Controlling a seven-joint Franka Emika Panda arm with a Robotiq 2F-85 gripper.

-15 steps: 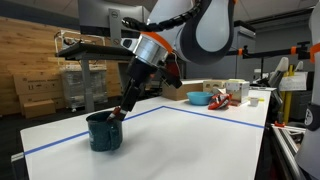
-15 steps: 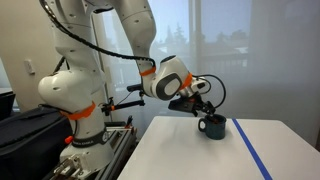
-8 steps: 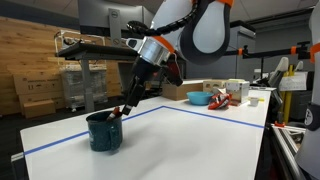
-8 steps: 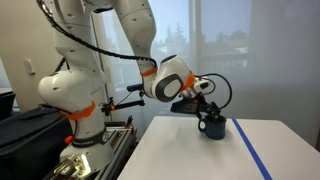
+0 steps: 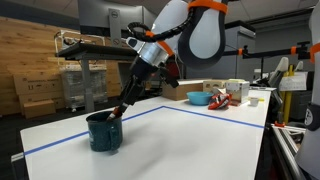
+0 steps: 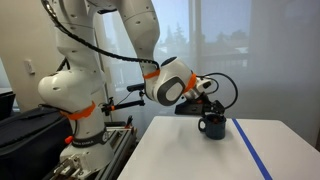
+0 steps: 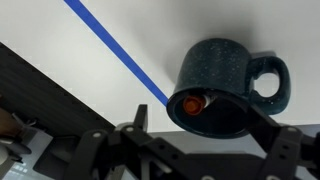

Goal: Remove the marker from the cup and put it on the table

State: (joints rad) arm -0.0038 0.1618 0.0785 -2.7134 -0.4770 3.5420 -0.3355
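Note:
My gripper moves down to the cup's opening next and closes around the marker's red cap end, which stands below it, between its open fingers.
The dark teal cup stands on the white table near a blue tape line; it also shows in the other exterior view. In the wrist view the cup lies just ahead of me, its handle to the right. The marker stands inside it against the near rim, and only its red cap end shows. My gripper is open just above the cup's mouth, with one finger on each side of the rim. It holds nothing. In both exterior views the gripper hangs at the cup's top.
A blue tape line runs diagonally across the table. The table edge and dark floor lie at lower left in the wrist view. A light blue bowl and one small white cup stand at the far edge, near the white box and red chip bag. The robot base stands beside the table.
The arm's upper links have shifted slightly. The gripper has stayed at the cup's mouth, moving a little further over it. The cup and the marker have not moved.

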